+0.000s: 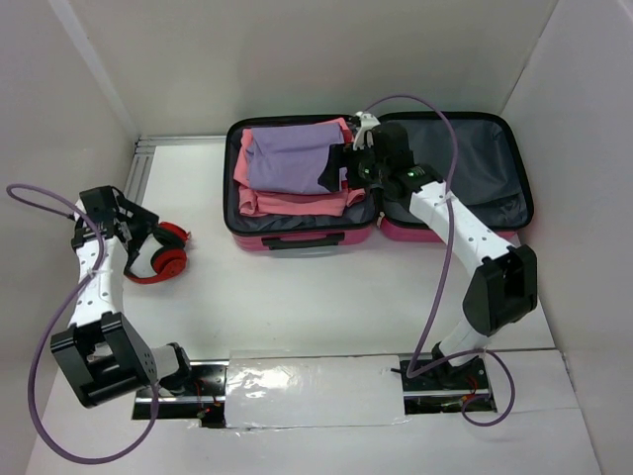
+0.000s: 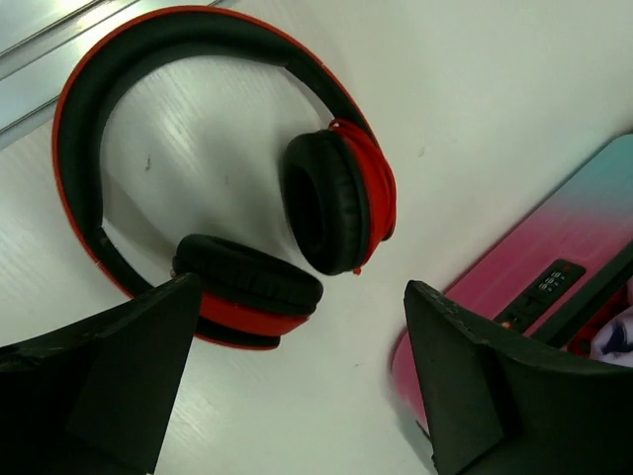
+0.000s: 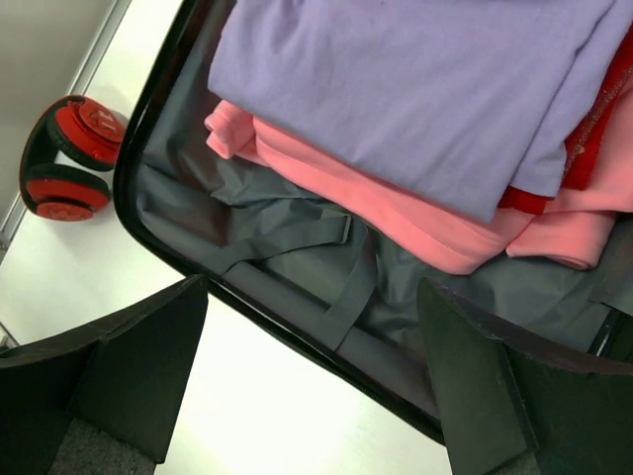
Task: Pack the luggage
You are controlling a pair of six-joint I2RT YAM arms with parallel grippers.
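Note:
The left gripper draws back and lowers its open fingers astride the headband's slim side [image 1: 130,266] [image 2: 81,183] next, clear of the cups, since it lies below and back.
The luggage [image 1: 475,168] lies open at the back of the table, pink shell, grey lining. Its left half holds a folded purple garment [image 1: 292,153] on a pink sweater [image 1: 297,203]; its right half is empty. My right gripper [image 1: 351,163] hovers over the left half near the hinge, open and empty; in the right wrist view it [image 3: 312,297] is above the front rim and lining [image 3: 287,247], beside the purple garment [image 3: 415,89]. Red-and-black headphones [image 1: 163,252] lie on the table at the left. My left gripper [image 1: 138,233] is open just above them [image 2: 227,188], touching nothing.
The luggage's pink-teal shell edge [image 2: 554,257] shows right of the left gripper. An aluminium rail [image 1: 138,163] runs along the back left by the white wall. A taped strip [image 1: 316,391] lies between the arm bases. The headphones also show in the right wrist view [image 3: 69,158].

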